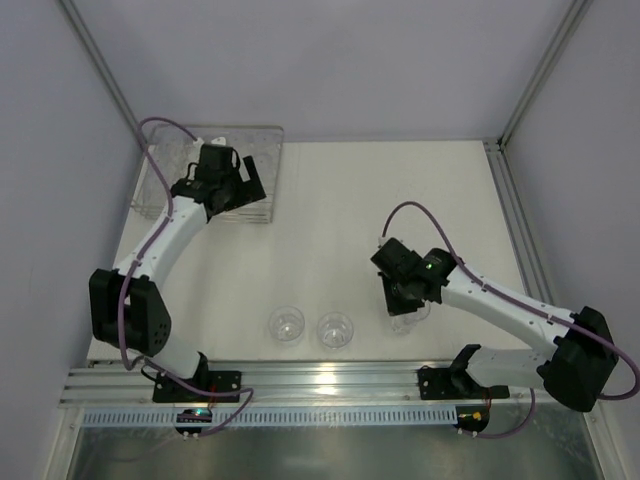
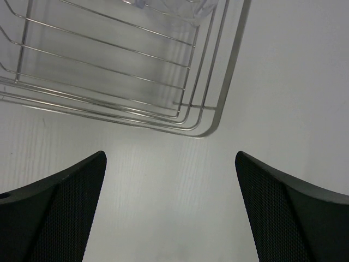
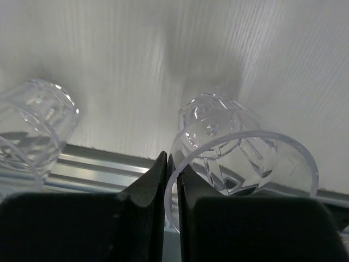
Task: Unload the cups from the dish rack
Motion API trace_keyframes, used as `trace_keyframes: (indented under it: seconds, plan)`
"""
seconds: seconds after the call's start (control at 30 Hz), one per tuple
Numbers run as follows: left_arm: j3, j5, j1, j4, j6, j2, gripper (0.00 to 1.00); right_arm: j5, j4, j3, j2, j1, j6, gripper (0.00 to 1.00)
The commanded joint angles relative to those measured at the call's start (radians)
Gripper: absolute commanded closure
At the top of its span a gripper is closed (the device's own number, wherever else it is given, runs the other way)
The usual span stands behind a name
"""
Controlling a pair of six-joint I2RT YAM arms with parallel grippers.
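Observation:
The right gripper lowers back toward the bar next and releases the cup on the bare tabletop beside the nearest standing cup, since that spot continues the row.
The dish rack (image 1: 262,145) stands at the far left of the table. My left gripper (image 1: 247,188) hovers over its right near corner, open and empty. In the left wrist view the rack's wire corner (image 2: 207,126) lies just ahead of the gripper (image 2: 170,158), and a cup (image 2: 203,6) shows inside at the top edge. My right gripper (image 1: 398,296) is shut on the rim of a clear cup (image 1: 411,319), pinching its wall (image 3: 240,158) between the fingers (image 3: 158,180). I cannot tell whether it touches the table. Two more cups (image 1: 286,324) (image 1: 336,330) stand upright near the front edge.
An aluminium rail (image 1: 330,382) runs along the table's near edge, also in the right wrist view (image 3: 92,164). A standing cup (image 3: 32,128) is just left of the held one. Grey walls and frame posts (image 1: 100,70) enclose the table.

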Motion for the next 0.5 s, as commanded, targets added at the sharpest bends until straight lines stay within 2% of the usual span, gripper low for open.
trace_keyframes:
  seconds: [0.0, 0.23, 0.47]
  plan:
    - [0.067, -0.103, 0.002, 0.008, 0.095, 0.079, 0.0, 0.028, -0.035, -0.063, -0.028, 0.136, 0.107, 0.96]
    - [0.221, -0.165, 0.003, 0.003, 0.127, 0.233, 0.0, 0.025, 0.011, -0.054, 0.036, 0.283, 0.209, 0.96]
    - [0.313, -0.225, 0.013, 0.031, 0.15, 0.349, 0.0, 0.021, 0.06, -0.022, 0.082, 0.313, 0.184, 0.96]
